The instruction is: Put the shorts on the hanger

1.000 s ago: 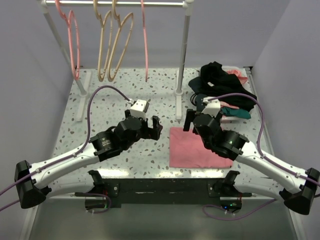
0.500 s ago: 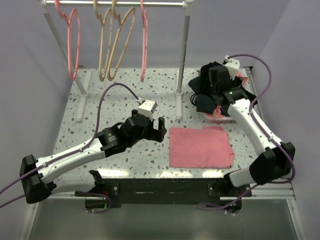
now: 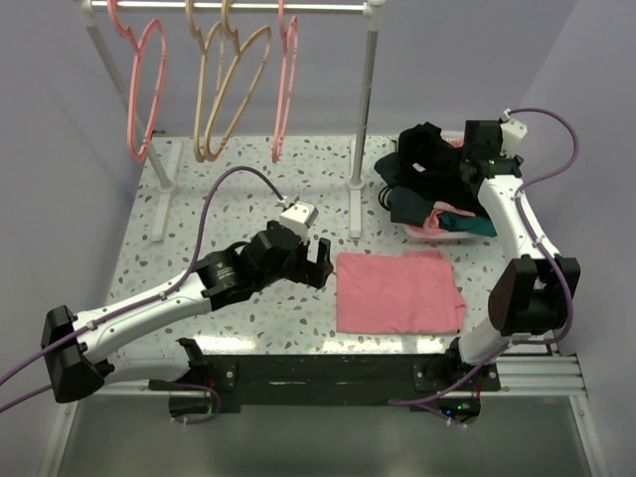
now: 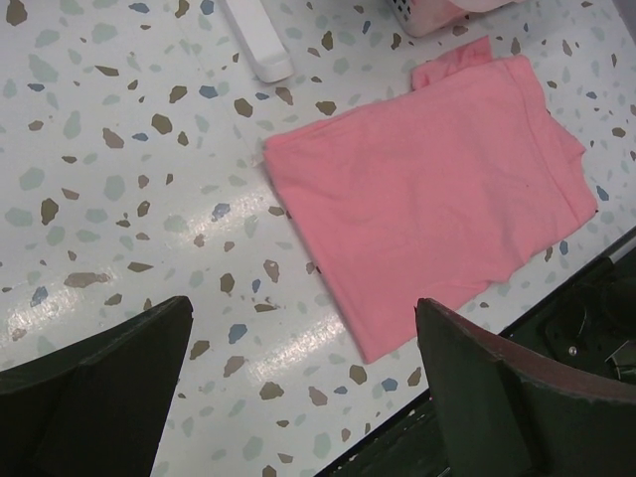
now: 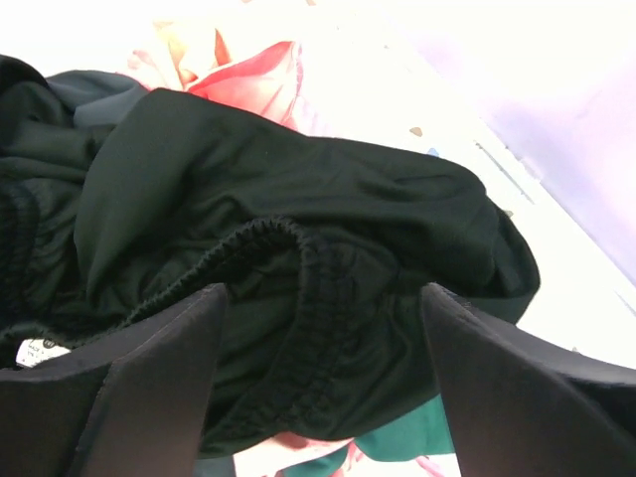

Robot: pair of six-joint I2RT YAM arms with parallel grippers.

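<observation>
My left gripper lifts outward and toward the right in the top view next and closes on the other side of the shorts' waistband, with my right gripper already astride the waistband.
The black shorts [image 3: 429,162] lie crumpled on top of a heap of clothes at the back right. Their elastic waistband fills the right wrist view [image 5: 298,238]. My right gripper [image 3: 475,151] is open just above the shorts, fingers [image 5: 119,397] on either side of the waistband and holding nothing. Two pink hangers hang on the rail, one at the left end [image 3: 139,89] and one further right [image 3: 286,89]. My left gripper [image 3: 320,260] is open and empty well above the table, just left of the pink cloth.
Two tan hangers [image 3: 224,89] hang between the pink ones. A flat pink cloth [image 3: 397,291] lies front centre, also in the left wrist view [image 4: 437,179]. A teal garment [image 3: 467,221] and a pink basket [image 3: 437,233] sit under the shorts. A rack post [image 3: 363,119] stands mid-table.
My right arm has swung from the table's middle to the back right and now sits over the black shorts. My left gripper has edged right toward the pink cloth.
</observation>
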